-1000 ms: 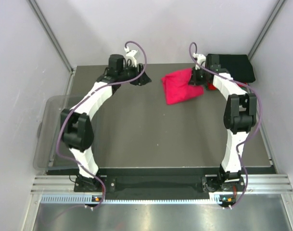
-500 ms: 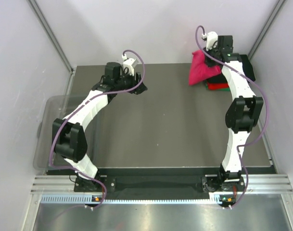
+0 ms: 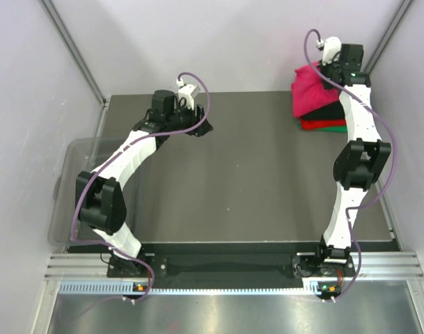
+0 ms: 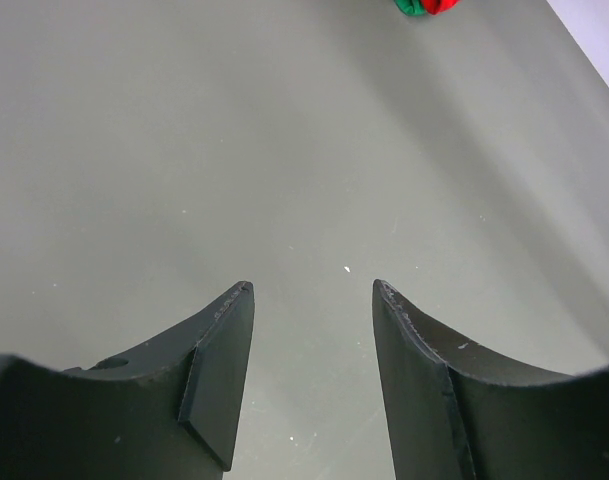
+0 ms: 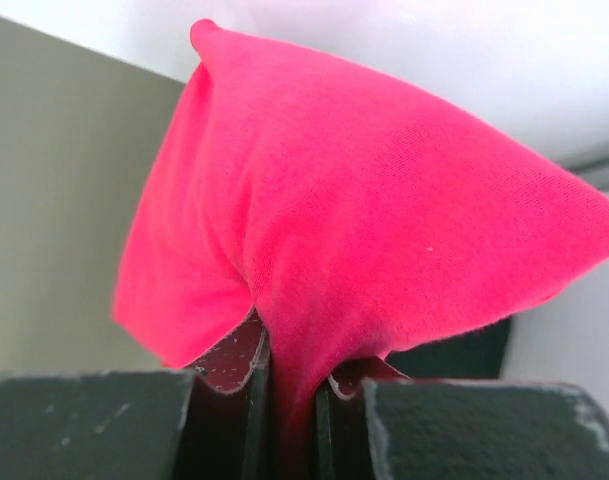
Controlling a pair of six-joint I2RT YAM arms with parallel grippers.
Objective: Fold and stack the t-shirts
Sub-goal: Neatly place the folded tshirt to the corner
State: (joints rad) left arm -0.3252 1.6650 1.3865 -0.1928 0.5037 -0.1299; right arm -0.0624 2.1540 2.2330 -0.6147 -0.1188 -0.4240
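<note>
The folded magenta-pink t-shirt already hangs over the pile, so it comes down next onto the black t-shirt topping the stack (image 3: pixel 328 111) (image 5: pixel 459 353), and my right gripper releases it.
My right gripper (image 3: pixel 330 73) is shut on the folded magenta-pink t-shirt (image 3: pixel 310 94) and holds it over the stack at the table's back right corner. In the right wrist view the pink t-shirt (image 5: pixel 364 210) bulges out from between the closed fingers (image 5: pixel 234 370). Below it lie a folded red t-shirt (image 3: pixel 319 124) and a green one (image 3: pixel 323 129); a dark strip of the black t-shirt (image 5: pixel 454 355) shows behind the pink cloth. My left gripper (image 4: pixel 312 300) is open and empty above bare table; it also shows in the top view (image 3: pixel 198 125).
A clear plastic bin (image 3: pixel 72 188) stands on the table's left side. White walls close the back and sides. The red and green stack's edge shows far off in the left wrist view (image 4: pixel 424 6).
My right gripper has carried the pink t-shirt from the table's back middle to the right and back, over the stack. The left arm drew back slightly, then stayed still.
</note>
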